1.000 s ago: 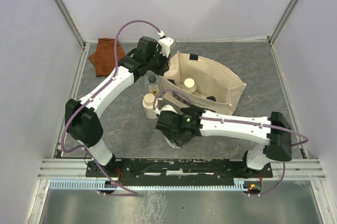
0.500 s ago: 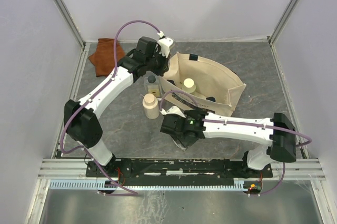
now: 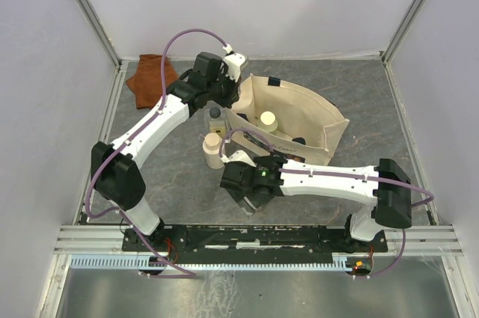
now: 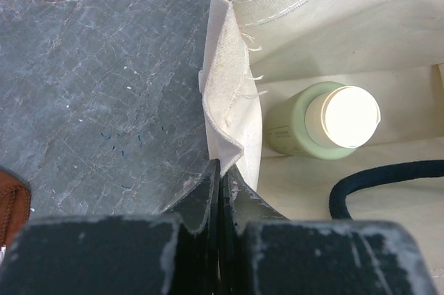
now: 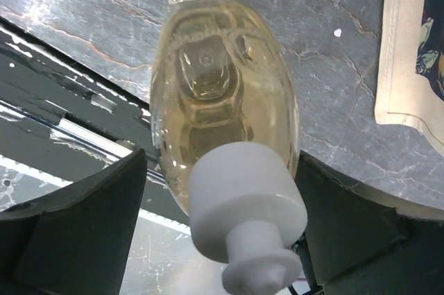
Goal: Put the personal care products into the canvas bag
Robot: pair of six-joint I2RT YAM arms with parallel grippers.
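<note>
Next, my right gripper shifts slightly left in the top view and closes, since the amber flat bottle (image 5: 227, 125) sits between my open fingers.
The beige canvas bag (image 3: 314, 120) stands open at mid-table, and my left gripper (image 3: 223, 92) (image 4: 222, 170) is shut on its left rim (image 4: 229, 66). An olive-green bottle (image 3: 268, 119) (image 4: 312, 128) stands inside. The clear square bottle (image 3: 215, 117) and the cream cylinder (image 3: 213, 151) stand just left of the bag. My right gripper (image 3: 249, 192) (image 5: 222, 163) is low in front of the bag, open around the amber flat bottle (image 5: 222, 107). Its white cap (image 5: 246, 205) points at the camera, and a thin gap shows at the left finger (image 5: 83, 225). The top view hides this bottle.
A rust-brown folded cloth (image 3: 152, 78) lies at the back left corner. A black handle (image 4: 388, 177) hangs against the bag's front wall. The table's front rail (image 3: 254, 237) runs just in front of the right gripper. Walls close in on three sides.
My right gripper's jaws have spread wide around the amber bottle, and that wrist shifted slightly left and toward the front rail. My left arm still holds the bag's rim.
</note>
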